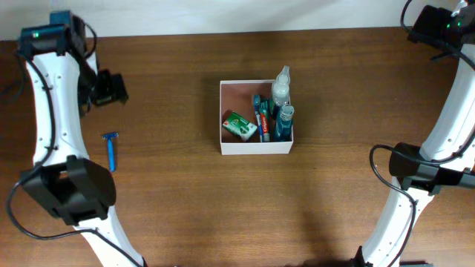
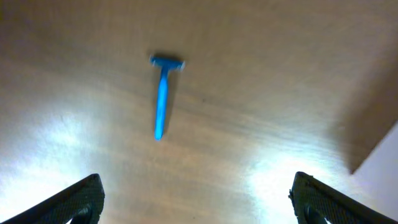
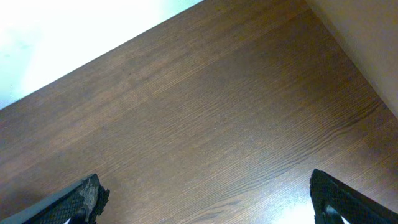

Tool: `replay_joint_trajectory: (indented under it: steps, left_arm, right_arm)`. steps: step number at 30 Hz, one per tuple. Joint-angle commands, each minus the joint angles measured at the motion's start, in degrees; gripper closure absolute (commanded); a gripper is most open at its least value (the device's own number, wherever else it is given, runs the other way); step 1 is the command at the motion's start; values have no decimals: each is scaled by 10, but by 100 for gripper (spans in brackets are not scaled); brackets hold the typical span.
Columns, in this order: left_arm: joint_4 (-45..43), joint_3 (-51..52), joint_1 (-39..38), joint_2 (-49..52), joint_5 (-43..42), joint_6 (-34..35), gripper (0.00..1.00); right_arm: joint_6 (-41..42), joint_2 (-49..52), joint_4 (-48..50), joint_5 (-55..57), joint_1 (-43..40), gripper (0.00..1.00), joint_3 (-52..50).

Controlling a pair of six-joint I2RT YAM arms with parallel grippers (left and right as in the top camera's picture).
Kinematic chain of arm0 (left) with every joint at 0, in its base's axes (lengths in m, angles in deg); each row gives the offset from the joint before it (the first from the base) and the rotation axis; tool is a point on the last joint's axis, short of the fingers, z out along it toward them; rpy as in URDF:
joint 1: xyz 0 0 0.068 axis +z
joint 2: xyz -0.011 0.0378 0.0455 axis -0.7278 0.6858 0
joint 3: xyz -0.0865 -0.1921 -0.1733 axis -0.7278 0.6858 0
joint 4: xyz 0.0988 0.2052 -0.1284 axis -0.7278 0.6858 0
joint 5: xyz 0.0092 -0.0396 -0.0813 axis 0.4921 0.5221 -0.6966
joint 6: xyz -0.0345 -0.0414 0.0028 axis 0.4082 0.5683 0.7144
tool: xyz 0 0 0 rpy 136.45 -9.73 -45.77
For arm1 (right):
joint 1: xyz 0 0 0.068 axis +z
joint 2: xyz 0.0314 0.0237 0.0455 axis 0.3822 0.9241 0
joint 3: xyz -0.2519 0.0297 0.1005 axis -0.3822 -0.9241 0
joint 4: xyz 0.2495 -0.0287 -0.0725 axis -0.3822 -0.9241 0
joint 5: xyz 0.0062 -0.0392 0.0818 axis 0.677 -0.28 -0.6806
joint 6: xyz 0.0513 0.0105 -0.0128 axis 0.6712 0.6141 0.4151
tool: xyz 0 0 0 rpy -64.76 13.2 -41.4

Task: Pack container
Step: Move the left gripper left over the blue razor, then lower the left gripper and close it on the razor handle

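Observation:
My left gripper moves down onto the razor's handle next, drifting to the left in the wrist view, since the razor lies below and off to that side.
The container, a square white-walled box with a reddish-brown inside, stands mid-table. It holds a green box, a toothpaste tube, a clear spray bottle and a blue bottle. A blue razor lies on the table far left; it also shows in the left wrist view. My left gripper hovers just behind the razor, open and empty. My right gripper is open and empty over bare table at the far right back corner.
The brown wooden table ends at a white strip along the back edge. Both arms' white links rise along the left and right sides.

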Motion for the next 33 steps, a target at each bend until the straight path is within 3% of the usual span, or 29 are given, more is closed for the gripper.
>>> replay_joint_trajectory:
  steps: [1, 18, 33]
  left_arm:
    - [-7, 52, 15, -11, -17, 13, 4]
    - [-226, 298, 31, -11, -16, -58, 4]
    - [-312, 365, 39, -11, 8, -118, 9]
  right_arm:
    - [0, 2, -3, 7, 2, 2, -2]
    - [0, 2, -3, 7, 2, 2, -2]
    - [0, 2, -3, 7, 2, 2, -2]
